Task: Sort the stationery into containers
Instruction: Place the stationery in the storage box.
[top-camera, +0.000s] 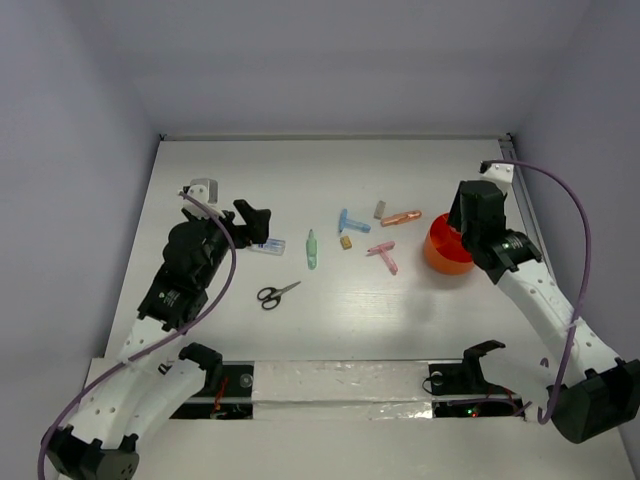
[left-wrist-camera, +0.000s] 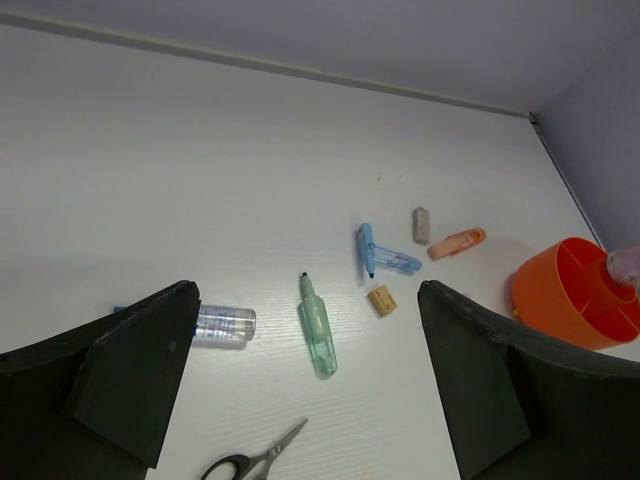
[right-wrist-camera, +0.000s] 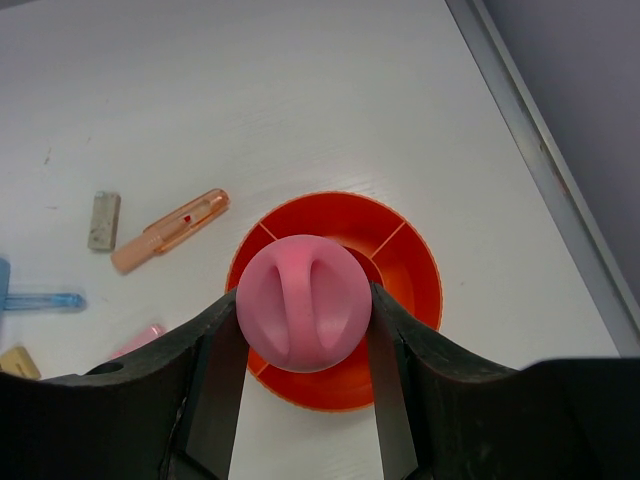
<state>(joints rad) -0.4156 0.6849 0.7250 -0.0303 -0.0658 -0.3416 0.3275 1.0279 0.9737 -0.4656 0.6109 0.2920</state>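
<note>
My right gripper is straight above the bowl, so next it will go down toward the open inside of the orange-red bowl (right-wrist-camera: 396, 272) and let go of the pink cylindrical tube (right-wrist-camera: 303, 300).
My right gripper (right-wrist-camera: 305, 315) is shut on the pink cylindrical tube (right-wrist-camera: 303, 300), seen end-on, held just above the round orange-red bowl (right-wrist-camera: 420, 270); in the top view the gripper (top-camera: 463, 232) hangs over the bowl (top-camera: 445, 258). My left gripper (left-wrist-camera: 307, 292) is open and empty above the table (top-camera: 255, 225). Under it lie the pale green stick (left-wrist-camera: 318, 326), the clear-blue piece (left-wrist-camera: 222, 324) and the black-handled scissors (left-wrist-camera: 255, 460). The light blue T-shaped piece (top-camera: 352, 222), pink T-shaped piece (top-camera: 384, 255) and tan block (top-camera: 346, 241) lie mid-table.
An orange-pink pen (top-camera: 401, 218) and a small grey block (top-camera: 380, 209) lie just left of the bowl. The table's raised right edge (right-wrist-camera: 540, 150) runs close beside the bowl. Grey walls enclose the table on three sides.
</note>
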